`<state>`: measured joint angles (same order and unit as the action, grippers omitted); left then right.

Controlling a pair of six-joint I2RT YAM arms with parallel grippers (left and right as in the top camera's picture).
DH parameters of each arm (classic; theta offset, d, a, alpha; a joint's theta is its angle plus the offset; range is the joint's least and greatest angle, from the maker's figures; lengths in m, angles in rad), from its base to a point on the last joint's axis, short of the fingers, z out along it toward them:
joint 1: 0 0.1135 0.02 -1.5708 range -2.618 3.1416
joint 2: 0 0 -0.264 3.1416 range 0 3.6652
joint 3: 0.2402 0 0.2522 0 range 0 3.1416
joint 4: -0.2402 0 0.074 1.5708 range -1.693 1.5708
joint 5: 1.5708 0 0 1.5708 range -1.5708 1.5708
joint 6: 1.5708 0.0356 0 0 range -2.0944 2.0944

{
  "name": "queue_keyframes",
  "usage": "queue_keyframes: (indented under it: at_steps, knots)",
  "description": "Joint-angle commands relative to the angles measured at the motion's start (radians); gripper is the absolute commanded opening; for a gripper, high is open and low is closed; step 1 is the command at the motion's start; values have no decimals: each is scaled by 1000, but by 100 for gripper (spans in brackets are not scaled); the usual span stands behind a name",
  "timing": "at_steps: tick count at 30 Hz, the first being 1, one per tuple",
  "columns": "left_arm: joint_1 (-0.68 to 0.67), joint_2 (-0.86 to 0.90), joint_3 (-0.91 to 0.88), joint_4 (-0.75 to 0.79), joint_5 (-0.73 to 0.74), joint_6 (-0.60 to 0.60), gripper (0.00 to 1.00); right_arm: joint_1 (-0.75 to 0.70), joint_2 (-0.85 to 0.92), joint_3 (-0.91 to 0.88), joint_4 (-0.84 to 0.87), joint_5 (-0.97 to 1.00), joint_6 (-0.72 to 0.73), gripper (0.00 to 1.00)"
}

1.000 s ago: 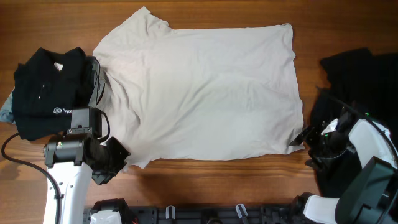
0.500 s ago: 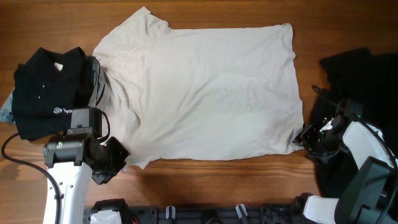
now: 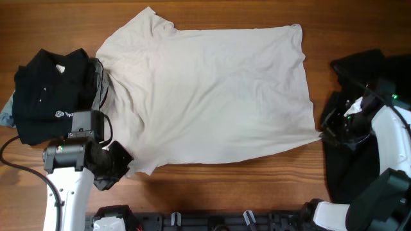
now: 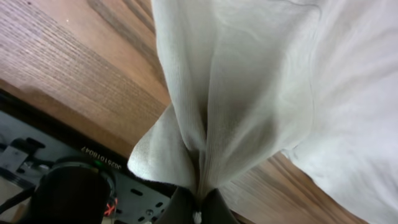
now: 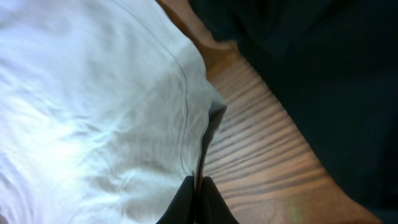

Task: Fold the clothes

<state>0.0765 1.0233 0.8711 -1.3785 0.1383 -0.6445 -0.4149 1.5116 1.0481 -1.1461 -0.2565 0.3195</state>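
Observation:
My right gripper moves the shirt's pinched corner outward onto the middle of the shirt's hem edge (image 3: 304,88) next and releases it, since the shirt's near side still lies unfolded.
The cream T-shirt (image 3: 205,96) lies spread flat across the middle of the wooden table, its collar end to the left. My left gripper (image 3: 126,165) is shut on the shirt's near-left corner; in the left wrist view the fabric (image 4: 249,93) bunches into the closed left gripper (image 4: 198,210). My right gripper (image 3: 324,135) is shut on the near-right hem corner, which is drawn into a point. The right wrist view shows the hem (image 5: 186,106) pinched in the right gripper (image 5: 198,193). A black garment with a white logo (image 3: 51,96) lies at the left.
Another black garment (image 3: 363,70) lies at the right edge, under and behind my right arm, and fills the right wrist view's right side (image 5: 323,74). A black rail (image 3: 212,221) runs along the table's front edge. A grey-blue cloth (image 3: 5,115) peeks out at the far left.
My right gripper has shut on the shirt's near-right corner and moved right and slightly back, stretching that corner outward. The left arm has stayed put, still gripping.

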Motion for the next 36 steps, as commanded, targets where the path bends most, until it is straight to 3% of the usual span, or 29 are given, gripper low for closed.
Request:
queue_keyframes:
  at_steps: [1,5,11,18,29,36]
  knots:
    - [8,-12,106,-44,-16,5,4,5,-34,103,-62,24,-58,4]
    - [8,-24,192,-112,-16,5,4,5,-108,185,-132,16,-108,4]
    - [8,-42,293,-175,-18,12,4,5,-254,222,-172,18,-73,4]
    - [-11,27,292,-160,-89,12,4,5,-175,154,-125,76,-54,4]
    - [-115,322,292,249,-177,65,4,36,58,145,86,-93,-133,4]
    - [-118,436,292,540,-214,145,4,70,133,145,298,-97,-24,4]
